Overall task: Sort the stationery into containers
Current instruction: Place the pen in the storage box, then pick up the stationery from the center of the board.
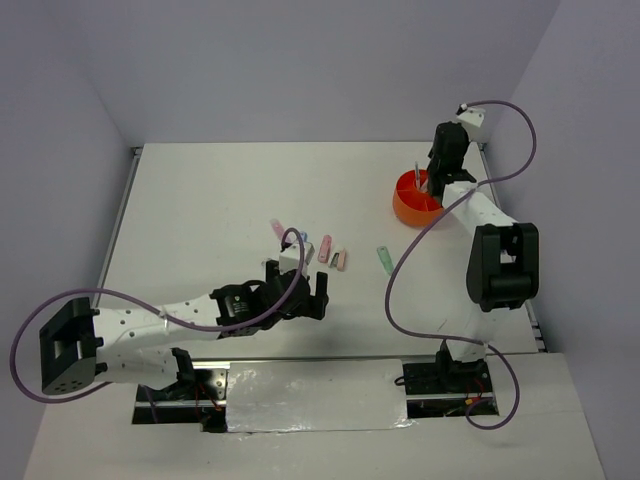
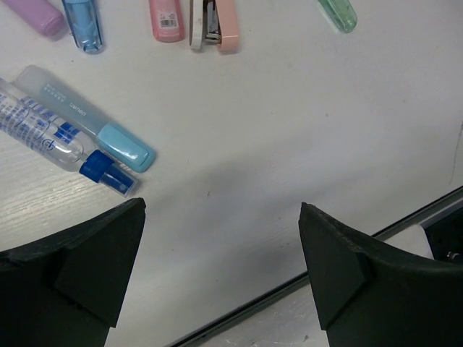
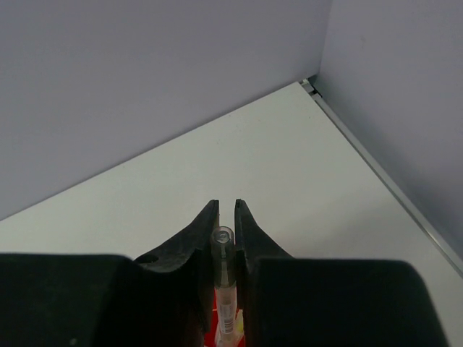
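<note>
My left gripper is going to move across and down next, onto the green stick's near end (image 1: pixel 388 267) (image 2: pixel 343 19), which is to its right in the top view, clear of the row.
The orange organiser (image 1: pixel 412 203) stands at the far right. My right gripper (image 1: pixel 438 180) hangs over it, shut on a clear-capped pen (image 3: pixel 223 264) held upright; orange (image 3: pixel 214 329) shows beneath. My left gripper (image 2: pixel 221 210) is open and empty, low over bare table near the front edge (image 1: pixel 300 298). Ahead of it lie a light-blue marker (image 2: pixel 87 119), a clear pen with blue cap (image 2: pixel 61 148), a purple stick (image 2: pixel 40 14), a blue-and-clear piece (image 2: pixel 83 25), a pink stick (image 2: pixel 166 18), a pink-and-white stapler-like piece (image 2: pixel 213 25) and a green stick (image 2: pixel 338 13).
The loose items form a row mid-table (image 1: pixel 325 250), with the green stick (image 1: pixel 383 260) apart to the right. A metal strip (image 2: pixel 405 220) marks the table's near edge. Walls close in at the back and right, near the organiser.
</note>
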Motion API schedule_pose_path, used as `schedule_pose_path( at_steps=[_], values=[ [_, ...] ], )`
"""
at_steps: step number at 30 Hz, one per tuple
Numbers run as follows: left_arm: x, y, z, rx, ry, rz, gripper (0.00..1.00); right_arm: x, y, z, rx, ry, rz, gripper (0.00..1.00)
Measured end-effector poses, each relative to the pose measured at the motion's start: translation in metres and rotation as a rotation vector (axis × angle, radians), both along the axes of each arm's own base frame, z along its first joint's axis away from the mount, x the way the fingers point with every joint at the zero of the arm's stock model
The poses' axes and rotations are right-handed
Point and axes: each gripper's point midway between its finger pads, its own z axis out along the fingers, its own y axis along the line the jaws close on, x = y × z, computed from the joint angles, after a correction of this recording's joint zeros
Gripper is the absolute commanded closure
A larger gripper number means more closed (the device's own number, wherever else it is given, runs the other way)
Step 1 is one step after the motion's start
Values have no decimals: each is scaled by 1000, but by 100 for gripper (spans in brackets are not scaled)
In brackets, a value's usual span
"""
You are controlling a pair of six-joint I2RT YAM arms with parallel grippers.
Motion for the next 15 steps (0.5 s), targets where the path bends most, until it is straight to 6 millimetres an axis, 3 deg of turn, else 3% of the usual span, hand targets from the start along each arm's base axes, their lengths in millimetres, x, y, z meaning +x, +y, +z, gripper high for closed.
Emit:
schedule_pose_path(
  at_steps=[2,3,6,11,15],
  values=[
    [0,-3,2,-7,1,-8,1,1,1,-7,1,15,9,81],
    [0,-4,3,-11,2,-11,1,1,2,-9,2,19,14,61],
    [1,-6,5,-19,5,-14,1,1,5,-13,10,17,29,24],
    [4,-12,5,-17,14,-13,1,-12,10,-18,33,32,58,18],
    [11,-28,1,5,38,-11,1,-43,17,4,92,-4,83,18]
  ],
)
